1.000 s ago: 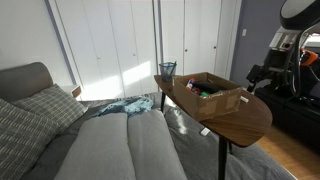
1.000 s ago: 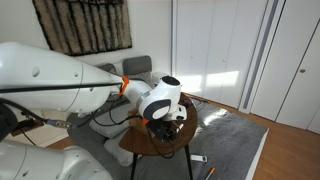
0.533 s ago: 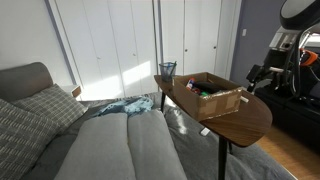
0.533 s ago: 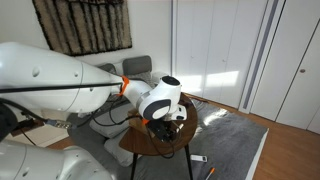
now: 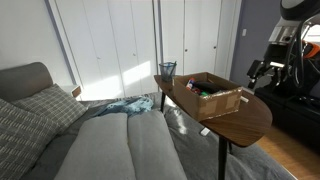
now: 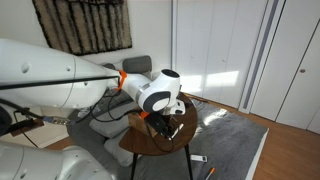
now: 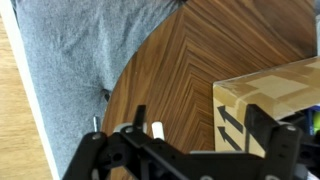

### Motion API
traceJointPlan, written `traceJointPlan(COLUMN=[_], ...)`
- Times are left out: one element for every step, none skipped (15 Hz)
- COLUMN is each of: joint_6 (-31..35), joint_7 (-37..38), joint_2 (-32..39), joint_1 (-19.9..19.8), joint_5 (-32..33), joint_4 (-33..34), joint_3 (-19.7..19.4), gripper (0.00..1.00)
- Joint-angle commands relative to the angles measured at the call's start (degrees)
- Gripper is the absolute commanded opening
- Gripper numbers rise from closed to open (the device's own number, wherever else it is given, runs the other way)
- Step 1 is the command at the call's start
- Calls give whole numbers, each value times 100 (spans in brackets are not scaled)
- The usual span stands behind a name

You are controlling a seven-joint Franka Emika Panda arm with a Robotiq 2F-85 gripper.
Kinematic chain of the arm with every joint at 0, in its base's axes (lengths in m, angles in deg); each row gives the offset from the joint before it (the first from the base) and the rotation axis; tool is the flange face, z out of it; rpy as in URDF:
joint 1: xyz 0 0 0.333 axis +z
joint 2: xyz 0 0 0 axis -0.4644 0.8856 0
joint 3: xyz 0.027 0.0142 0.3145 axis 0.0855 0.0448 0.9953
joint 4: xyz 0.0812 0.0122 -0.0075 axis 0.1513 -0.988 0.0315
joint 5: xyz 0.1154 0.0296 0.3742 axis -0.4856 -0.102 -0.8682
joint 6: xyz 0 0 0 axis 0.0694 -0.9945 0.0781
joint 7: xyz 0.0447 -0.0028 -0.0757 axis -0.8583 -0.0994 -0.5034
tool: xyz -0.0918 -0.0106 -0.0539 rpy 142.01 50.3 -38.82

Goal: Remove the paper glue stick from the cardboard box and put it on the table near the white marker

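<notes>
The robot should raise its gripper over the cardboard box's open top and then lower it inside, because the cardboard box's sides surround the small coloured items.
The cardboard box (image 5: 217, 97) stands on the oval wooden table (image 5: 245, 118) with several small coloured items inside; I cannot pick out the glue stick among them. The white marker (image 5: 205, 130) lies at the table's near edge. It also shows in the wrist view (image 7: 156, 130), left of the box's corner (image 7: 268, 95). My gripper (image 5: 262, 72) hangs at the table's far side, beside the box. In the wrist view the gripper (image 7: 200, 125) is open and empty, its two dark fingers (image 7: 140, 117) wide apart above the tabletop (image 7: 190, 60).
A blue mesh cup (image 5: 167, 70) stands at the table's far end. A grey sofa (image 5: 110, 145) with cushions and a blue cloth sits beside the table. Grey carpet (image 7: 70, 60) lies below the table's edge. The big white arm (image 6: 60, 85) fills one side of an exterior view.
The arm has risen slightly and shifted a little; the gripper stays open. The box and the marker have not moved.
</notes>
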Motion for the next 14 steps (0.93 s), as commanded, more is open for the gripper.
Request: traceJointPlan(joint_6=[-764, -801, -790, -555, -315, -116, 220, 468, 838, 1092, 1185, 915, 1063, 1138], joint_7=[245, 303, 377, 464, 662, 859, 1128, 1357, 1615, 1866, 2026, 1691, 1855, 1930], joint_2=[-442, -513, -558, -560, -421, -300, -168, -71, 65, 214, 341, 38, 173, 271], joint_1=[-32, 8, 69, 164, 231, 273, 319, 356, 411, 414, 394, 418, 428, 433], joint_5=[-85, -130, -250, -476, -673, -847, -1042, -1185, -1355, -1406, -1328, -1166, -1160, -1157], joint_4=[654, 803, 964, 1065, 1120, 1150, 1125, 1113, 1102, 1137, 1181, 1058, 1066, 1080], joint_3=[334, 416, 475, 521, 647, 763, 914, 1043, 1192, 1339, 1443, 1258, 1358, 1407], gripper=[100, 100, 100, 100, 100, 100, 100, 100, 100, 100, 100, 100, 100, 100])
